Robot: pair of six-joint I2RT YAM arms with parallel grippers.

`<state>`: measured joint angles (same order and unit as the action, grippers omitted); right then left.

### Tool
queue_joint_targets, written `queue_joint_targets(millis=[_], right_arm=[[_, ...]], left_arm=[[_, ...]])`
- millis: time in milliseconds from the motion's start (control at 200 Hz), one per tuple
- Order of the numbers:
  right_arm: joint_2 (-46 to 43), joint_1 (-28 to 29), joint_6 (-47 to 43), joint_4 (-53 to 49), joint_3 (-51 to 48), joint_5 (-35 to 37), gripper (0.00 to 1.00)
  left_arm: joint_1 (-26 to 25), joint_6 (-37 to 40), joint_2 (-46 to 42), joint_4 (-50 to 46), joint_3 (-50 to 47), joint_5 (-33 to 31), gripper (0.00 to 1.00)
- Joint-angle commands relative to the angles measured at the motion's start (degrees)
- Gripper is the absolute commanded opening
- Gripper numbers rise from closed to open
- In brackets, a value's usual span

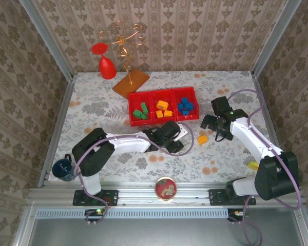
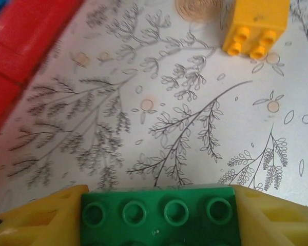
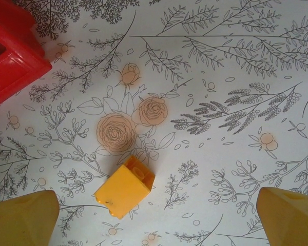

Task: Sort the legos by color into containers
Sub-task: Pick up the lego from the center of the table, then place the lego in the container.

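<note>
The left gripper swings away from my base and toward the board next, to let go of its green lego onto the green legos.
The red tray (image 1: 163, 93) lies at the back centre, its three containers holding green legos (image 1: 140, 111), orange-yellow legos (image 1: 163, 108) and blue legos (image 1: 185, 105). My left gripper (image 1: 178, 134) hovers just in front of the tray, shut on a green lego (image 2: 156, 215) that spans the gap between its yellow fingers. One orange-yellow lego (image 1: 203, 139) lies on its side on the cloth. It shows in the left wrist view (image 2: 254, 25) and in the right wrist view (image 3: 124, 187). My right gripper (image 1: 216, 129) hangs open over it (image 3: 156, 220), nothing between its fingers.
A red goblet (image 1: 107, 64), a copper wire stand (image 1: 126, 43) and an orange-brown board (image 1: 131, 82) stand at the back left. A dark mug (image 1: 63, 169) sits near the left base, a round tin (image 1: 166, 188) on the front rail, a yellow object (image 1: 252, 165) beside the right arm.
</note>
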<state>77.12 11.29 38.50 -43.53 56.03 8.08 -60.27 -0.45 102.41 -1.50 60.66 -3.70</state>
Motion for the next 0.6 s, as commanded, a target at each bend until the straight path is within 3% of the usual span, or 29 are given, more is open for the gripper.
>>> queue_joint_targets(millis=[0,255,595], right_arm=[[-1.5,0.8,1.9,-0.3,-0.9,0.0,1.0],[-2.9,1.9,3.1,-0.8,-1.4,1.5,1.0],[-3.0,5.0,4.9,-1.9,-1.5,4.7,1.0]], left_arm=[[0.7,-2.4,-4.3,-2.6,-1.4,-2.6,0.48],[3.6,-6.5,-13.3,-6.2,-2.7,-5.6,0.48],[13.1,-10.2,-21.3,-8.6,-3.4,-5.1,0.48]])
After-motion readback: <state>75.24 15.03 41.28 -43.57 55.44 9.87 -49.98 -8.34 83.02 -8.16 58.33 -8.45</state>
